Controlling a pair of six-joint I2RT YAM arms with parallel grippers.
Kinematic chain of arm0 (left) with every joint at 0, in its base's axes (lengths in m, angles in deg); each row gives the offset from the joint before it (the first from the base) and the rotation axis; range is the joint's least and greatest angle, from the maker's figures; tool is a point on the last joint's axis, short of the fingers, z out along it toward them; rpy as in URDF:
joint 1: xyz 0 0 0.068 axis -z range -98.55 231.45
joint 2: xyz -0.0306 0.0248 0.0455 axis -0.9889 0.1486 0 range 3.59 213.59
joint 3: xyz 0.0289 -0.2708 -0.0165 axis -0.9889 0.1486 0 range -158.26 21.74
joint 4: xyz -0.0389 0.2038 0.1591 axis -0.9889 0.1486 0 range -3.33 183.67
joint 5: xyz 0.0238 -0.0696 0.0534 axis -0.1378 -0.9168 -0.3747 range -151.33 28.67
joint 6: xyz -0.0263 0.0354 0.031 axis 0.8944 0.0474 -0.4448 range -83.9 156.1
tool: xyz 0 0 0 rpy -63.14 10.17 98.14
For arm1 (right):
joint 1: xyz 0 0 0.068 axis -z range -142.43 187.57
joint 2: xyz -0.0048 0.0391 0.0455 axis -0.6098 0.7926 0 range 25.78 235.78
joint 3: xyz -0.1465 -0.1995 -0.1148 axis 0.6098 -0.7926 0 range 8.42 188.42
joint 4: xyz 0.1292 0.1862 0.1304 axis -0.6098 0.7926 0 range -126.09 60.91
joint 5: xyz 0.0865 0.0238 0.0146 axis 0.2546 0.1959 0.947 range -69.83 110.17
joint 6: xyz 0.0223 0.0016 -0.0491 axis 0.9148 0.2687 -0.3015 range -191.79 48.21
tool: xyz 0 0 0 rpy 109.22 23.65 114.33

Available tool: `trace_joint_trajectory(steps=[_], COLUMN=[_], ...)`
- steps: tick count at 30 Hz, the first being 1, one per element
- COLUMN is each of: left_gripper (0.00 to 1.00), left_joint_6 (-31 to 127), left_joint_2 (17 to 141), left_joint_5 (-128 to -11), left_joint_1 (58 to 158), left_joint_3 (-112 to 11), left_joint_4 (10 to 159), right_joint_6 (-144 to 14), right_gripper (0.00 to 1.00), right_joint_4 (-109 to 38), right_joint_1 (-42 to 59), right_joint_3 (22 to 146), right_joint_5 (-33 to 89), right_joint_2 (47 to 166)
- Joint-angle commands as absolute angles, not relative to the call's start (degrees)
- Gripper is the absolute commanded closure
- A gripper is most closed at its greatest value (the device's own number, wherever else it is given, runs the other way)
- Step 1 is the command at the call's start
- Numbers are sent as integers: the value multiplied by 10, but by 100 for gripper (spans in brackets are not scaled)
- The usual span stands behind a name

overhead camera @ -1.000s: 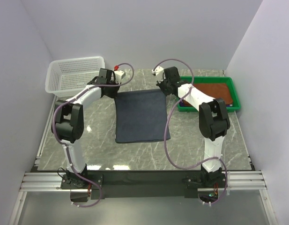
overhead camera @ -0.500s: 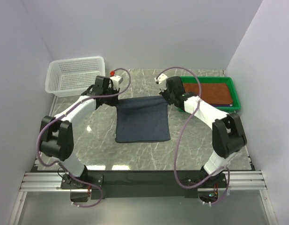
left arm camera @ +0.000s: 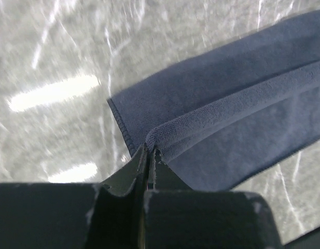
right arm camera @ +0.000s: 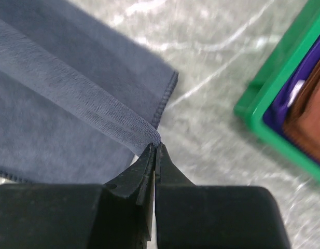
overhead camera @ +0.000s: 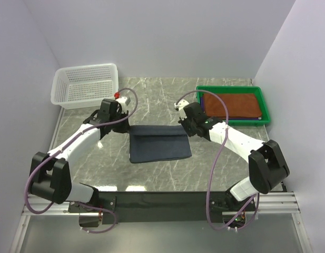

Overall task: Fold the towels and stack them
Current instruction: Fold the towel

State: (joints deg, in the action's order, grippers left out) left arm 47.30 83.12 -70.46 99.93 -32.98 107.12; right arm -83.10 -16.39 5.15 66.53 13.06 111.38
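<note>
My left gripper has the grey-blue towel's far corner and next needs to move back and down toward the towel's near edge to release it, because the towel's near half still lies uncovered.
A grey-blue towel [overhead camera: 161,148] lies in the middle of the table, its far edge raised and drawn over the near half. My left gripper [overhead camera: 127,128] is shut on the far left corner, and the pinched hem [left arm camera: 165,136] shows at the fingertips in the left wrist view. My right gripper [overhead camera: 189,130] is shut on the far right corner, where the hem [right arm camera: 144,132] meets the closed tips. A rust-brown towel [overhead camera: 237,104] lies folded in the green tray [overhead camera: 233,121], on top of a purple towel [right arm camera: 301,87].
A white mesh basket [overhead camera: 86,84] stands at the back left corner. The green tray's rim [right arm camera: 271,91] lies just right of my right gripper. Bare marble table [overhead camera: 157,92] runs behind the towel. Walls close in the left, back and right.
Both grippers have come toward the near edge with the towel's far corners in them. The far edge has folded over the towel, which now looks about half as deep.
</note>
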Motion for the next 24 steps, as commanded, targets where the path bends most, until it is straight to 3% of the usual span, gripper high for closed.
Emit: trace_joint_trajectory(steps=[1,24], left_gripper=[99,99], left_joint_6=[520,663], left_joint_2=[807,681], left_joint_5=[-723,-731], left_joint_1=[1001,1002], left_joint_3=[-306,-152], left_joint_4=[1083,1064], right_joint_6=[-780,-679], right_gripper=[100,100], right_joint_4=[-125,-93], right_joint_1=[51,29], right_joint_3=[649,639], right_joint_5=[95,84], right_joint_2=[1091,1111])
